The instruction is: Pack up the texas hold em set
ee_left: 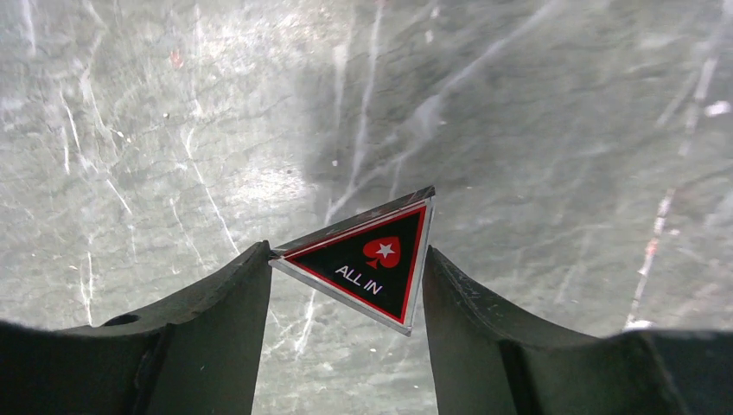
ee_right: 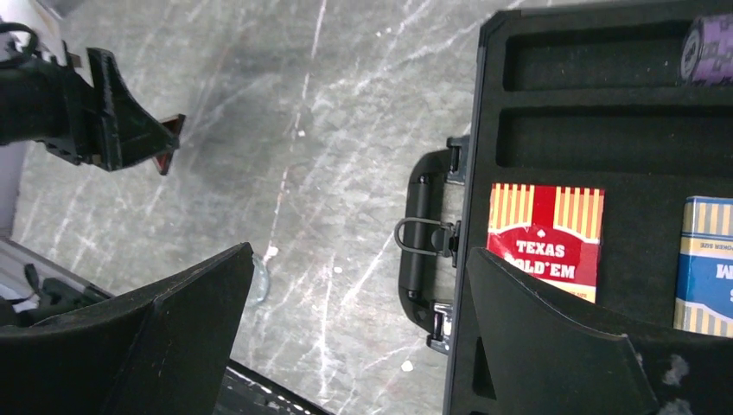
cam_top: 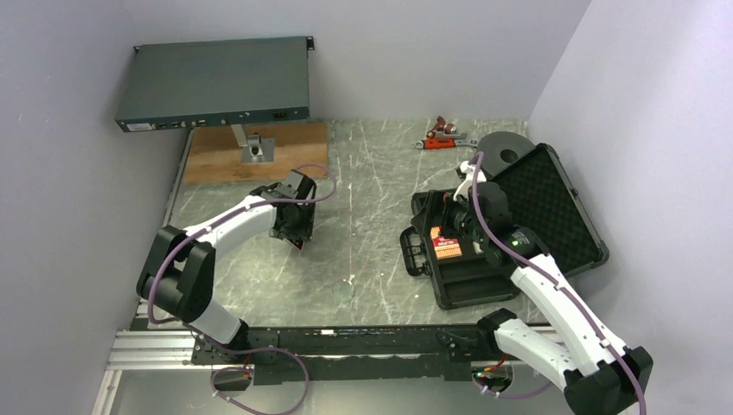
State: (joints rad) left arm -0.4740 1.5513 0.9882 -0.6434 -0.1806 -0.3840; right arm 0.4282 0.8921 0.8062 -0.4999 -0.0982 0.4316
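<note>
The red card box lies right of my left gripper in the top view, so next my left gripper will carry the triangle across onto the red card box, releasing it there.
A black and red triangle [ee_left: 372,264] marked "ALL IN" is pinched between one corner and the opposite edge in my left gripper [ee_left: 346,259], held above the bare table left of centre [cam_top: 297,244]. The black case [cam_top: 553,203] lies open at the right, its foam lid tilted back. In its base sit the red card box [ee_right: 544,233], the blue-white card box [ee_right: 709,259] and a purple chip stack [ee_right: 713,47]. Over the case's front edge and handle [ee_right: 417,233] my right gripper [ee_right: 359,259] hangs open, holding nothing. A clear disc [cam_top: 343,291] lies on the table near the front edge.
A red-handled tool [cam_top: 445,134] and a black ring-shaped spool [cam_top: 506,149] lie at the back, behind the case. A wooden board [cam_top: 259,151] with a small metal stand is at the back left, under a grey rack unit [cam_top: 216,82]. Walls close in both sides.
</note>
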